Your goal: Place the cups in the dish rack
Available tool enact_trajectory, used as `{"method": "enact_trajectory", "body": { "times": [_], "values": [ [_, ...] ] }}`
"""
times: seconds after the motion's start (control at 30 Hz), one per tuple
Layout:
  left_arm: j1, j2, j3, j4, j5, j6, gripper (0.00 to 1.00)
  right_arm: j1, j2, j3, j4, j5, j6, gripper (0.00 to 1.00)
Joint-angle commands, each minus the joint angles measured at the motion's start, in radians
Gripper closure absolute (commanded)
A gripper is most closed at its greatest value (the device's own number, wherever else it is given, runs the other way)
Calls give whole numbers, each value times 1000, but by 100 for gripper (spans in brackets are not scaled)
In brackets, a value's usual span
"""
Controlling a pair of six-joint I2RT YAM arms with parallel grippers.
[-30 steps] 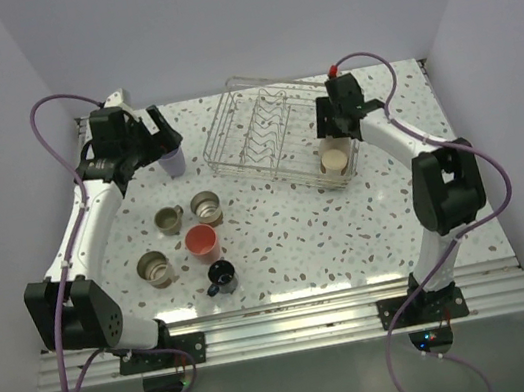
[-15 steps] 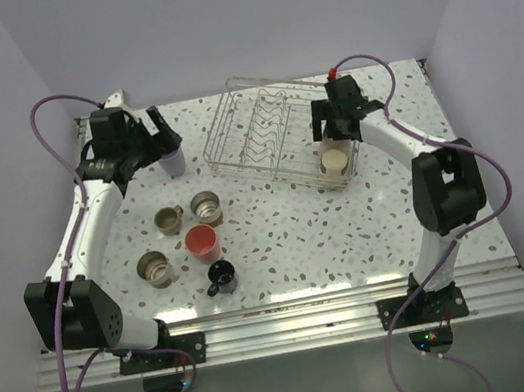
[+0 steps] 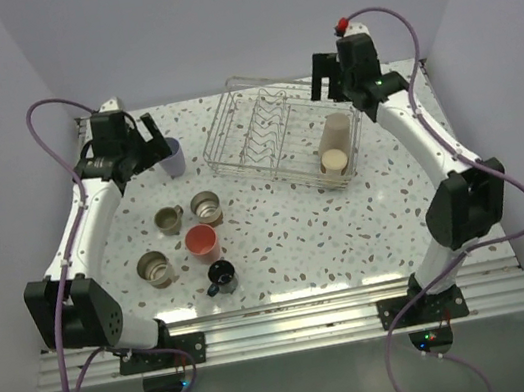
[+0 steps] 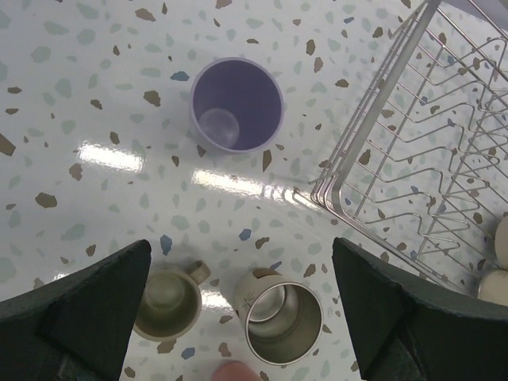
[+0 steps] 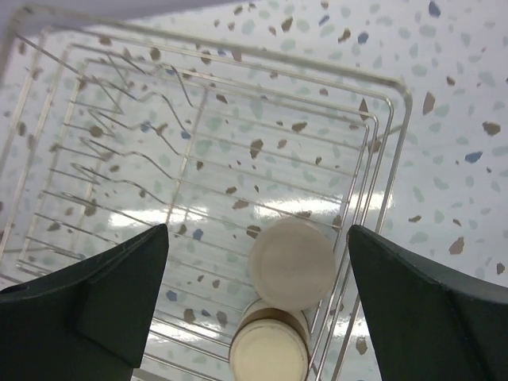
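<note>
The lavender cup's opening has room for one finger, so my left gripper will next move down astride the lavender cup's rim, on the cup's side away from the rack [image 3: 230,130].
The wire dish rack [image 3: 230,130] stands at the back centre. Two beige cups sit upside down in its right end, one [image 3: 337,130] behind the other [image 3: 334,161]. My right gripper [image 3: 328,78] hangs open high above them, holding nothing; the right wrist view shows both cup bottoms [image 5: 292,262] [image 5: 268,353] below its gripper [image 5: 258,238]. The lavender cup [image 3: 171,157] stands upright left of the rack. My left gripper [image 3: 149,145] is open above it, apart from it. In the left wrist view the lavender cup [image 4: 236,104] lies ahead of the open gripper [image 4: 238,262].
On the table's left stand three grey cups [image 3: 169,218] [image 3: 206,206] [image 3: 155,269], a coral cup [image 3: 201,240] and a black mug [image 3: 222,278]. Two of the grey cups [image 4: 168,302] [image 4: 279,317] show between my left fingers, with the rack's rim [image 4: 361,119] to the right.
My right gripper opened, let go of a beige cup in the rack, then rose and drew back. My left gripper moved down slightly near the lavender cup.
</note>
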Motion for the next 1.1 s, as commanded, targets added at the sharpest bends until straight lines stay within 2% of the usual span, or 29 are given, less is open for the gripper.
{"method": "enact_trajectory", "body": {
  "times": [0.0,0.23,0.43,0.67,0.97,1.07],
  "values": [
    [20,12,49,-27,-65,4,0,3,-101,118,-53,-13,21,1],
    [81,50,12,14,-64,-4,0,4,-176,140,-113,-79,74,2],
    [100,124,-14,132,-7,15,0,5,-236,54,-113,-176,151,1],
    [100,242,44,209,-2,3,3,5,-247,49,-148,-197,134,1],
    [100,408,133,217,-32,6,18,4,-259,69,-178,-180,104,1],
    [100,448,153,222,-32,4,36,5,-246,77,-181,-183,101,1]
  ]
}}
